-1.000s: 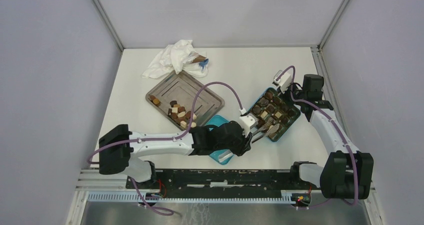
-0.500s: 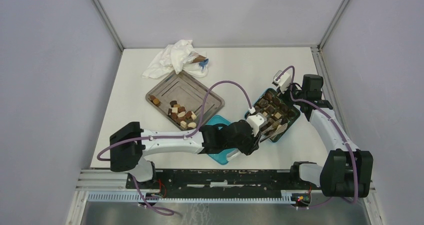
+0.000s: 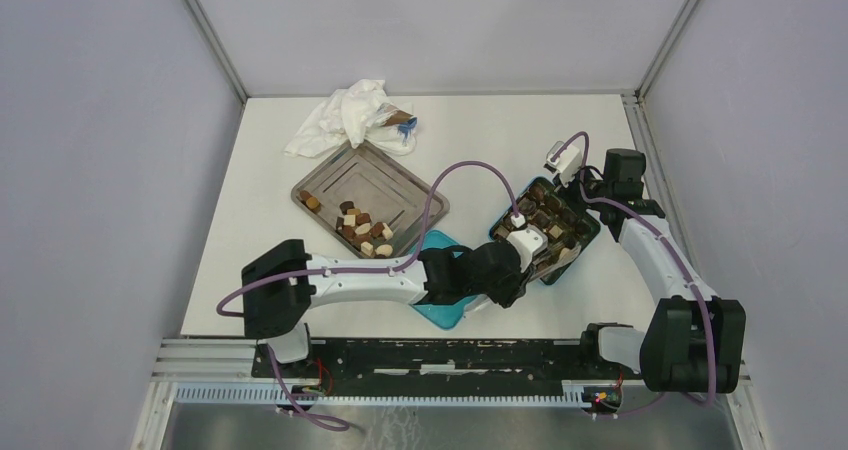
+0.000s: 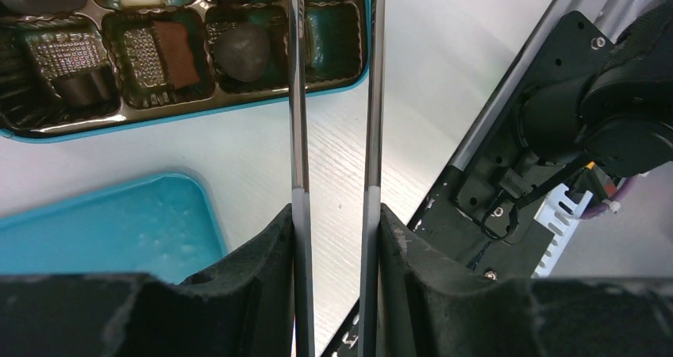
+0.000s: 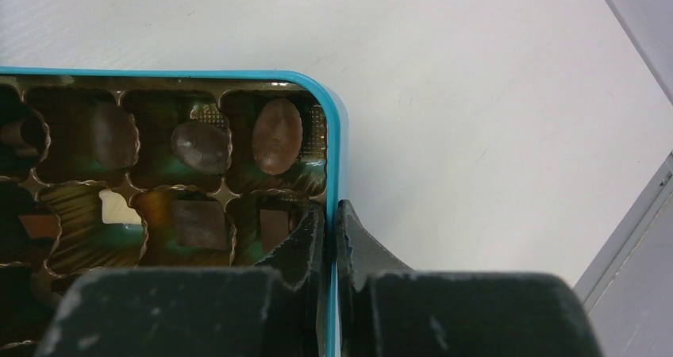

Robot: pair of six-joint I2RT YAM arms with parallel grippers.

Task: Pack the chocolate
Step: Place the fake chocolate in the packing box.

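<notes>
The box stands tilted, so my right gripper next lowers the box's rim until its raised side meets the table, then releases the box's rim.
The teal box (image 3: pixel 592 232) lies right of centre, with chocolate pieces in most of its brown cells. More chocolate (image 3: pixel 362 228) lies loose on the metal tray (image 3: pixel 330 175). My left gripper (image 3: pixel 528 258) is shut on metal tongs (image 3: pixel 557 255) that reach over the box's near corner. In the left wrist view the gripper (image 4: pixel 333 214) holds the tongs (image 4: pixel 297 119), whose blades stand apart with nothing seen between them, over an empty corner cell of the box (image 4: pixel 238 108). My right gripper (image 5: pixel 332 210) is shut on the box's rim (image 5: pixel 334 135), beside an oval chocolate (image 5: pixel 276 135); it also shows in the top view (image 3: pixel 585 196).
The teal lid (image 3: pixel 436 308) lies upside down under my left arm; it also shows in the left wrist view (image 4: pixel 103 230). A crumpled white cloth (image 3: pixel 345 115) with a wrapper lies behind the tray. The black base rail (image 4: pixel 508 174) runs along the table's near edge.
My left arm has reached further right, carrying the tongs from the box's near-left side towards its near corner. The right gripper has stayed on the box rim.
</notes>
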